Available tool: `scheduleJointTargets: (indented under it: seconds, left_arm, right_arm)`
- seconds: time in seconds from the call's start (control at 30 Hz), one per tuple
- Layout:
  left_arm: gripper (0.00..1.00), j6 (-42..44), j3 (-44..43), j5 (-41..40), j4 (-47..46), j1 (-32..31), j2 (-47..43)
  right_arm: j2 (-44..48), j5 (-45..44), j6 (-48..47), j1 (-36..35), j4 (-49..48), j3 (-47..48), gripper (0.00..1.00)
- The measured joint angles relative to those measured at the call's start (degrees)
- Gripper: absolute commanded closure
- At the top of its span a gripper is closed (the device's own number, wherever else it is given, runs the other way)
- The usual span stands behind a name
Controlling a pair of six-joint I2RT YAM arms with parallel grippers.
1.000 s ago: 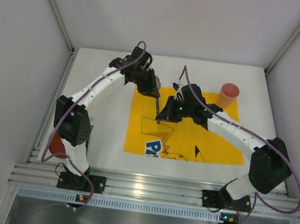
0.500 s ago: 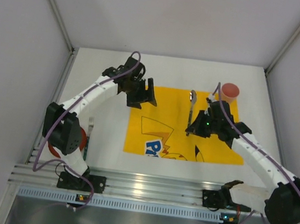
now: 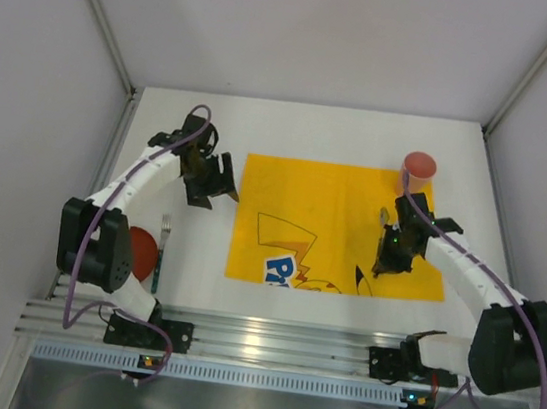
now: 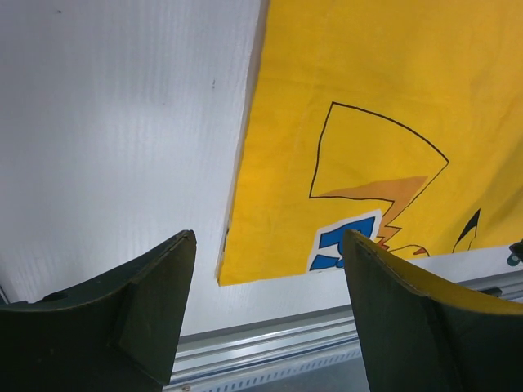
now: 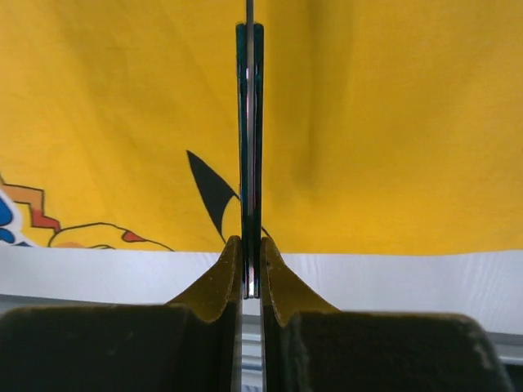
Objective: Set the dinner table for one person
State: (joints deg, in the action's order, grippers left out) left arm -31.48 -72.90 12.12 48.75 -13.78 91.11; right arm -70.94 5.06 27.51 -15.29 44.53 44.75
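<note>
The right gripper shifts the spoon (image 5: pixel 250 122) away from the black printed mark toward the mat's bare side edge nearest the pink cup next, turning slightly.
The dinner table (image 3: pixel 314 129) is a white tabletop with a yellow cartoon-print placemat (image 3: pixel 339 208) on it. My right gripper (image 3: pixel 384 264) (image 5: pixel 251 241) hangs over the mat's right part near its front edge, shut on a thin metal spoon (image 5: pixel 250 122) seen edge-on; its far end (image 3: pixel 385 217) shows in the top view. My left gripper (image 3: pixel 217 189) (image 4: pixel 270 237) is open and holds nothing, above the white tabletop just left of the mat's edge. A fork (image 3: pixel 163 240) lies at the left, beside a red plate (image 3: pixel 143 248) partly hidden by the left arm.
A pink cup (image 3: pixel 420 167) stands at the mat's far right corner, close to the right arm. Grey walls close in the table on three sides. An aluminium rail (image 3: pixel 275 346) runs along the near edge.
The left gripper opened and moved left, off the mat. The right gripper carried the spoon from the middle of the mat to its right side, closer to the front edge.
</note>
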Motion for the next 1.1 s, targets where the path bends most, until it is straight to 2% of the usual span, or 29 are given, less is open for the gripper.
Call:
scheduleJointTargets:
  seconds: [0.17, 0.33, 0.4, 0.43, 0.47, 0.5, 0.53, 0.57, 0.63, 0.8, 1.1]
  left_arm:
    - [0.23, 1.27, 0.46, 0.0, 0.28, 2.47, -1.62]
    - [0.23, 2.03, 2.23, -0.02, 0.42, 3.96, -2.64]
    - [0.23, 2.51, 2.89, -0.11, 0.48, 4.85, -2.8]
    - [0.23, 2.91, 3.17, -0.26, 0.68, 5.51, -2.84]
    - [0.23, 3.21, 3.37, -0.44, 0.81, 6.12, -2.86]
    - [0.23, 3.56, 3.61, -0.68, 0.85, 6.71, -2.89]
    - [0.23, 4.04, 3.85, -0.94, 0.98, 7.32, -2.89]
    - [0.23, 4.48, 4.07, -1.25, 1.16, 7.96, -2.89]
    - [0.23, 5.38, 4.2, -1.79, 1.95, 9.29, -2.89]
    - [0.23, 7.8, 4.15, -5.64, 4.48, 12.5, -2.93]
    - [0.23, 8.44, 4.85, -20.37, 10.01, 16.26, -3.43]
  right_arm:
    - [-9.09, -3.34, -4.44, 0.46, 5.05, 6.08, 1.0]
    - [-13.55, -8.61, -8.13, 1.33, 7.63, 12.48, 1.0]
    - [-14.4, -10.47, -8.76, 1.55, 8.26, 13.51, 0.9]
    - [-14.86, -11.45, -8.85, 1.6, 8.92, 13.79, 0.69]
    - [-15.23, -12.04, -8.46, 1.6, 9.33, 13.88, 0.59]
    - [-15.69, -12.79, -8.57, 1.64, 9.94, 13.88, 0.56]
    - [-16.15, -13.42, -8.79, 1.64, 10.6, 13.88, 0.42]
    - [-16.63, -14.19, -8.57, 1.64, 11.26, 13.88, 0.33]
    - [-17.35, -15.72, -8.46, 1.66, 12.39, 13.88, 0.27]
    - [-17.51, -17.75, -8.31, 1.64, 15.21, 14.91, 0.24]
    - [-17.33, -16.83, -7.61, -1.09, 18.64, 24.76, 0.24]
